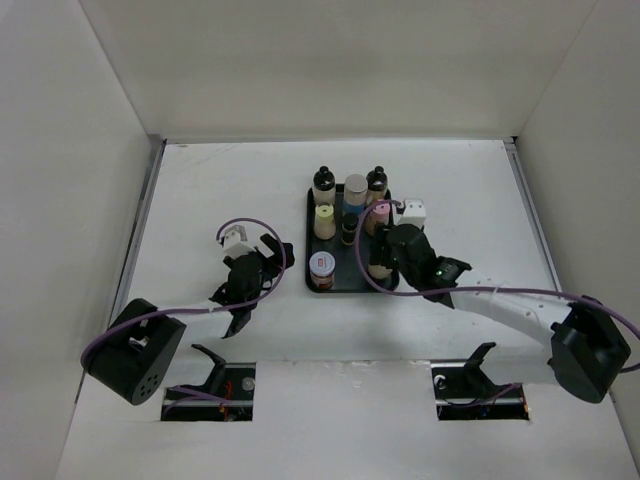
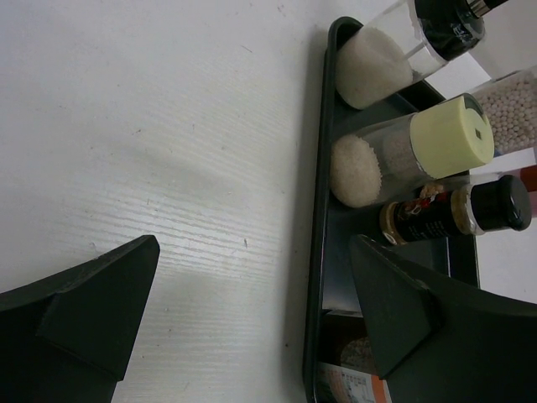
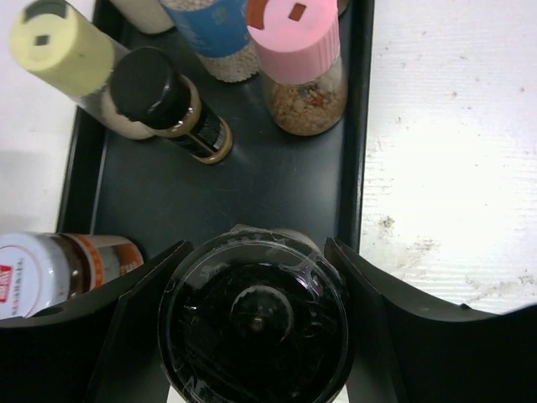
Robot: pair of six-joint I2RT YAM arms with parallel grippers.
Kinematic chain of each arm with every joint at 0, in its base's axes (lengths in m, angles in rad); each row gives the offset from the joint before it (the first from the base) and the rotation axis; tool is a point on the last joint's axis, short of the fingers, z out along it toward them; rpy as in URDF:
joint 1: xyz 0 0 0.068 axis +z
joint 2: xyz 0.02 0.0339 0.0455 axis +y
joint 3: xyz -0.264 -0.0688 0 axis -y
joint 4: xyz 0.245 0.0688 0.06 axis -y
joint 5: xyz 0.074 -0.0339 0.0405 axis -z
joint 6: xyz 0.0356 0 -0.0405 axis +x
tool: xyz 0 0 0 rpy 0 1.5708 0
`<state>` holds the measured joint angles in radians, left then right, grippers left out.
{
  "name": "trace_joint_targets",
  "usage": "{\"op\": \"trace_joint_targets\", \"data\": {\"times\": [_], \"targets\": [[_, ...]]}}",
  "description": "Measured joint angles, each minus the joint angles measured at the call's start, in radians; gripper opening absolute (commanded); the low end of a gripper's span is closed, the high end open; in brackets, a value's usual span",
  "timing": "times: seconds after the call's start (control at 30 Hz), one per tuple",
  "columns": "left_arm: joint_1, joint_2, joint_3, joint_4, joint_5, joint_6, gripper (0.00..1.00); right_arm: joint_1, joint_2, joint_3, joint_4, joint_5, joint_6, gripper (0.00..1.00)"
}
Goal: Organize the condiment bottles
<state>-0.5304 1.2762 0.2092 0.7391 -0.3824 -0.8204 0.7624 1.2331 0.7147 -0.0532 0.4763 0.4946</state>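
The tray's free near corner is below, across from the red-labelled jar (image 3: 50, 269). My right gripper needs to lower the black-topped bottle there next and release it.
A flat black tray (image 1: 338, 282) holds several condiment bottles. At its back stand a black-capped bottle (image 1: 323, 182), a grey-capped blue-labelled one (image 1: 356, 188) and another black-capped one (image 1: 377, 180). A pale yellow-capped shaker (image 3: 63, 46), a small black-capped bottle (image 3: 159, 92) and a pink-capped shaker (image 3: 298, 42) stand in the middle. A red-labelled jar (image 3: 50, 269) is at the front left. My right gripper (image 3: 256, 252) is shut on a black-topped bottle (image 3: 256, 323), upright over the tray's front right corner. My left gripper (image 2: 252, 294) is open and empty, just left of the tray.
White walls enclose the table on the left, back and right. The tray's raised left rim (image 2: 317, 252) runs beside my left gripper's right finger (image 2: 403, 311). Bare white table (image 1: 220, 190) lies left of the tray and to its right (image 3: 445, 151).
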Motion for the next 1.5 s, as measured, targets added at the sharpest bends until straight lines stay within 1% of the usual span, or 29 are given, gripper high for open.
{"op": "trace_joint_targets", "data": {"times": [0.2,0.33,0.4,0.5,0.57,0.67,0.77,0.9,1.03,1.13,1.27,1.37,1.43,1.5], "targets": [[0.0,0.0,0.0,0.0,0.001,0.0,1.0,0.013,0.045,0.0,0.011,0.025,-0.005,0.58],[0.0,0.0,0.0,0.0,0.0,0.0,1.0,0.026,0.058,-0.002,0.01,0.036,-0.016,0.61],[0.0,0.001,0.0,0.0,0.001,0.0,1.0,0.032,0.061,-0.002,0.01,0.04,-0.025,0.66],[0.0,0.001,0.0,0.0,0.001,0.0,1.0,0.038,0.076,-0.002,0.01,0.043,-0.036,0.77],[0.0,0.001,0.0,0.0,0.001,0.0,1.0,0.039,0.085,-0.002,0.011,0.046,-0.044,0.83],[0.0,0.001,0.0,0.001,0.001,0.0,1.0,0.039,0.087,-0.002,0.015,0.05,-0.053,0.9],[0.0,0.001,0.0,0.001,0.0,0.0,1.0,0.04,0.082,-0.002,0.015,0.053,-0.056,1.0],[0.0,0.002,0.001,0.001,-0.004,0.0,1.0,0.051,0.02,-0.002,0.014,0.056,-0.061,1.0],[0.0,0.004,0.002,0.001,-0.017,0.0,1.0,0.035,-0.131,-0.013,0.039,0.065,-0.064,1.0],[-0.002,0.013,0.005,0.001,-0.037,0.0,1.0,-0.061,-0.258,-0.047,0.119,0.089,-0.048,1.0],[0.0,0.022,0.009,-0.002,-0.063,0.0,1.0,-0.275,-0.349,-0.116,0.206,0.149,0.048,1.0],[0.005,0.016,0.009,-0.01,-0.075,0.0,1.0,-0.415,-0.33,-0.159,0.221,0.163,0.133,1.0],[0.014,-0.006,0.01,-0.037,-0.08,0.0,1.0,-0.467,-0.29,-0.184,0.22,0.147,0.174,1.0],[0.024,-0.037,0.019,-0.074,-0.085,0.0,1.0,-0.491,-0.25,-0.211,0.22,0.116,0.211,1.0]]}}
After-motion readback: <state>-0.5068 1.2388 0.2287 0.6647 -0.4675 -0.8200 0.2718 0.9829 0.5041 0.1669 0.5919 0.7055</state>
